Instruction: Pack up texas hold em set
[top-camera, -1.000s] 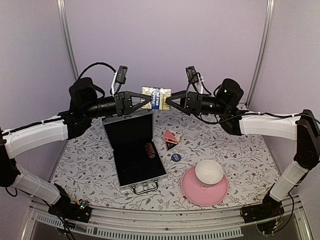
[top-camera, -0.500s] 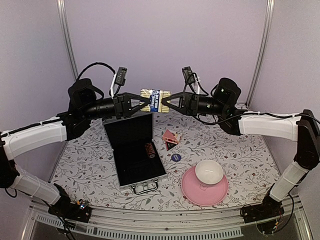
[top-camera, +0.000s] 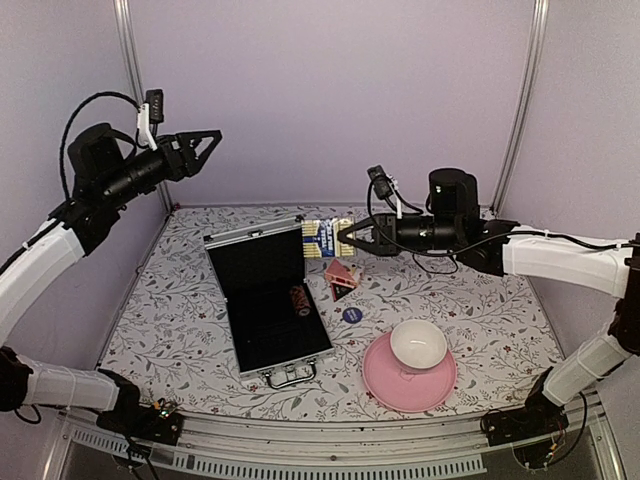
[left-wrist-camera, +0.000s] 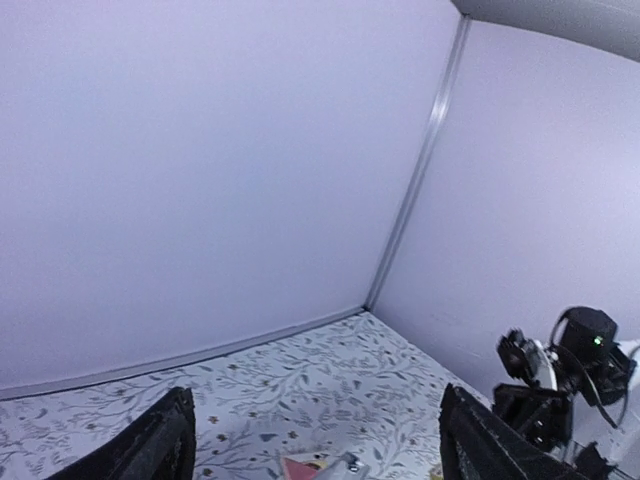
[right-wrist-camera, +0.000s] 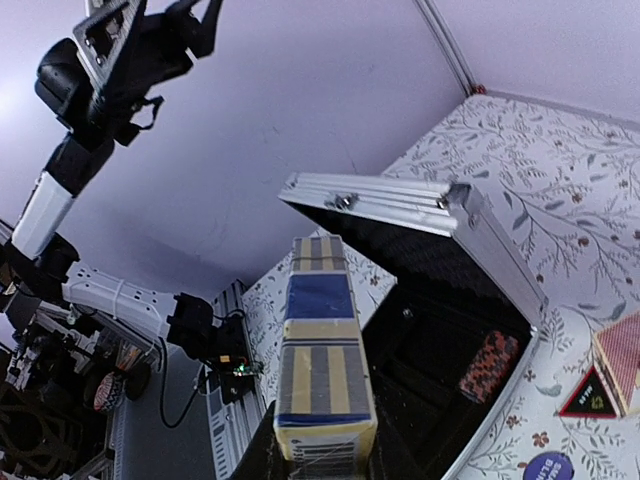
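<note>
The lining of the briefcase beside the chip stack is empty, so the robot's right gripper needs to lower to its left in the top view and release the card box there.
The silver briefcase (top-camera: 268, 345) lies open on the table, its black lining showing, with a dark red chip stack (top-camera: 298, 297) inside. My right gripper (top-camera: 343, 240) is shut on the gold-and-dark card box (top-camera: 322, 236), which hangs by the case's far right corner. In the right wrist view that card box (right-wrist-camera: 322, 360) juts out over the briefcase (right-wrist-camera: 430, 200) and chip stack (right-wrist-camera: 492, 365). A red/pink card box (top-camera: 342, 275) and a blue round disc (top-camera: 351, 314) lie right of the case. My left gripper (top-camera: 208, 148) is raised high at the far left, open and empty; its fingers (left-wrist-camera: 160, 445) stand wide apart.
A pink plate (top-camera: 385, 385) carrying a white bowl (top-camera: 418, 343) sits at the front right, close to the disc. Purple walls enclose the floral tabletop (top-camera: 170, 330) on three sides. The left wrist view faces the back corner and catches the right arm (left-wrist-camera: 560, 390).
My left gripper let go of the gold-and-dark card box, opened, and swung up and away to the left. My right gripper closed on the box and carried it down toward the case.
</note>
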